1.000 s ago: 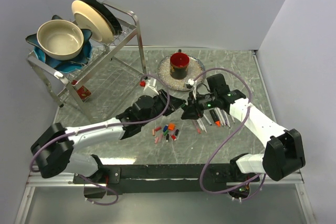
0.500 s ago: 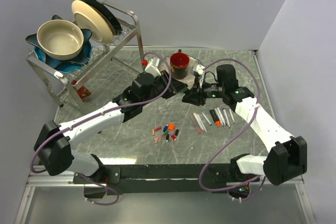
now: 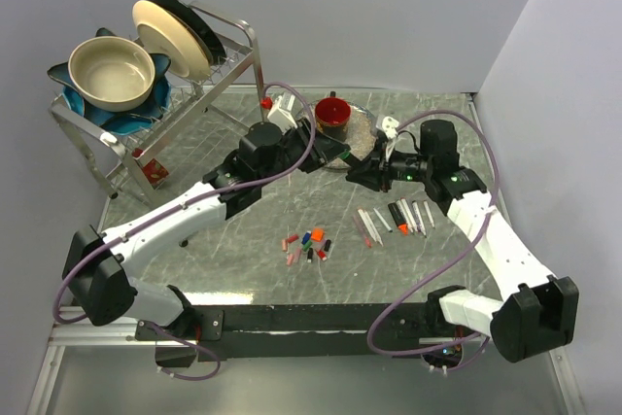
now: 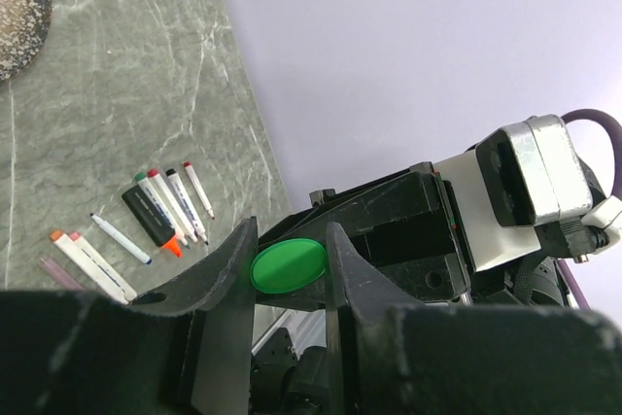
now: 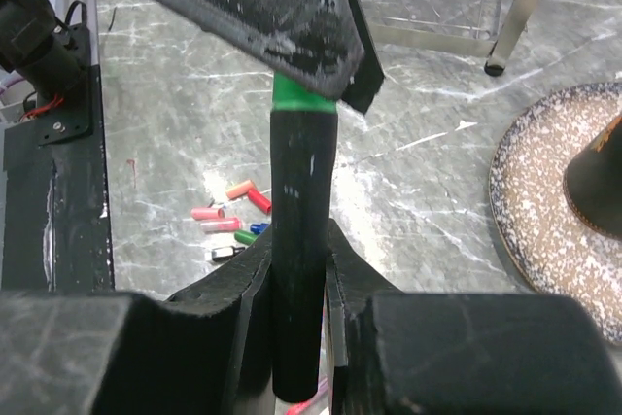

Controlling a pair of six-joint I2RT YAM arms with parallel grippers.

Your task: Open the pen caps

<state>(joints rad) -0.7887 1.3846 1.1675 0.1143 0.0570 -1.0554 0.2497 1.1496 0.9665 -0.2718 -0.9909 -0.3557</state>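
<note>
The uncapped pens leave a gap there below my right gripper, so next it will pull from the green cap to its right in the top view, move down and let go.
A thick black marker (image 5: 303, 240) with a green pen cap (image 5: 304, 99) hangs in the air between both arms, in front of the speckled plate. My right gripper (image 5: 299, 269) is shut on the marker's black body. My left gripper (image 4: 288, 269) is shut on the green cap (image 4: 288, 266), its round end showing between the fingers. In the top view the left gripper (image 3: 330, 155) and the right gripper (image 3: 358, 170) meet tip to tip. Several loose pen caps (image 3: 308, 245), red, green, orange, pink and black, lie on the table near the front. Uncapped pens (image 3: 398, 219) lie in a row to their right.
A red cup (image 3: 332, 114) stands on a speckled plate (image 3: 367, 135) just behind the grippers. A metal dish rack (image 3: 233, 75) with a bowl (image 3: 110, 73) and plates stands at the back left. Walls close the table at the back and right.
Both grippers have moved together away from the arm bases, from above the pens toward the speckled plate, still holding the marker between them.
</note>
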